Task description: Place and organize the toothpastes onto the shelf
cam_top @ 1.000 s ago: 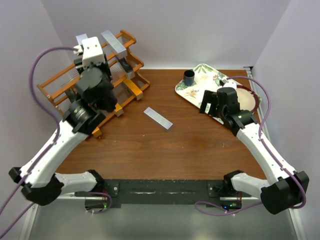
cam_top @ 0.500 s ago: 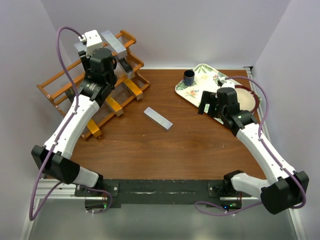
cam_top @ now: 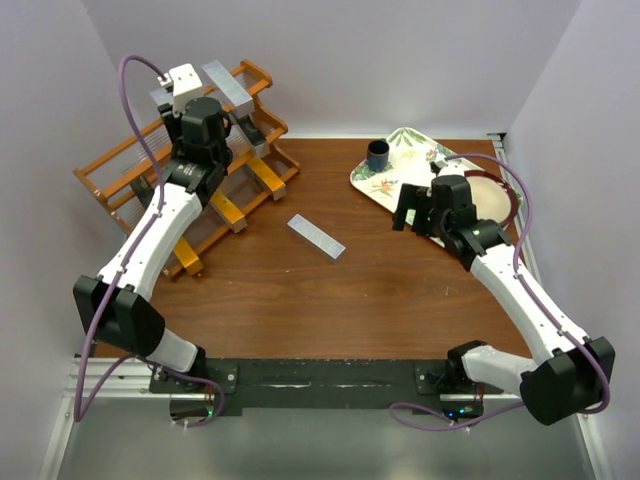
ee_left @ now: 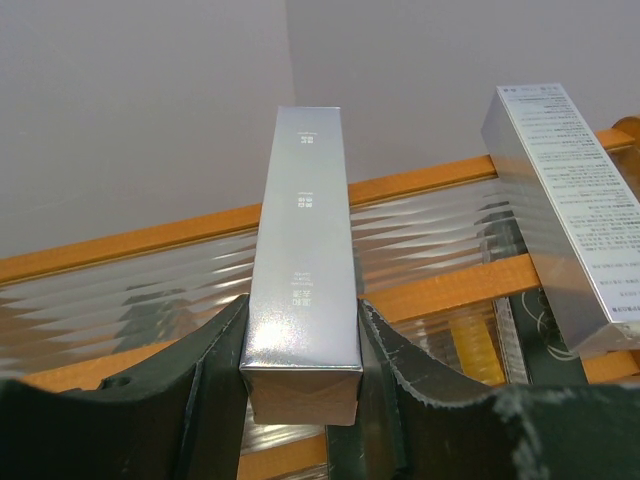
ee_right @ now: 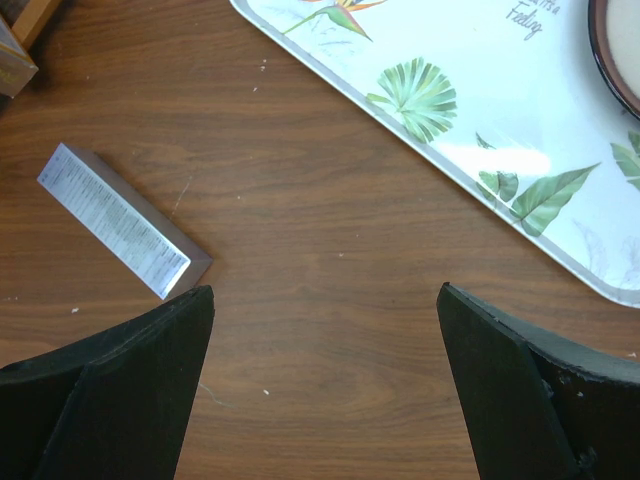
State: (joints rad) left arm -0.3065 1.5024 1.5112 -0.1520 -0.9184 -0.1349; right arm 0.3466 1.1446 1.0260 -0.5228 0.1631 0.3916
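Next, my left gripper lowers the silver carton onto the top level's rails and releases it, since the part of that level beside the leaning carton is empty.
My left gripper (ee_left: 300,345) is shut on a silver toothpaste carton (ee_left: 305,230), holding its near end over the top tier of the orange-brown wooden shelf (cam_top: 112,178). A second silver carton (ee_left: 565,200) leans on the top rail to its right. Orange cartons (cam_top: 227,211) lie on the lowest tier. Another silver toothpaste carton (cam_top: 316,236) lies loose on the brown table, also at the left of the right wrist view (ee_right: 115,220). My right gripper (ee_right: 325,290) hangs open and empty above the table, right of that carton, beside the tray (cam_top: 415,212).
A white floral tray (cam_top: 392,185) sits at the back right with a small dark cup (cam_top: 378,155) on it. A brown-rimmed dish (cam_top: 503,197) rests at the tray's right end. The tray's edge (ee_right: 450,70) fills the right wrist view's upper right.
My left arm has stretched out and carried the silver carton down to the shelf's top tier, then stayed there. My right gripper has drifted slightly left, still open.
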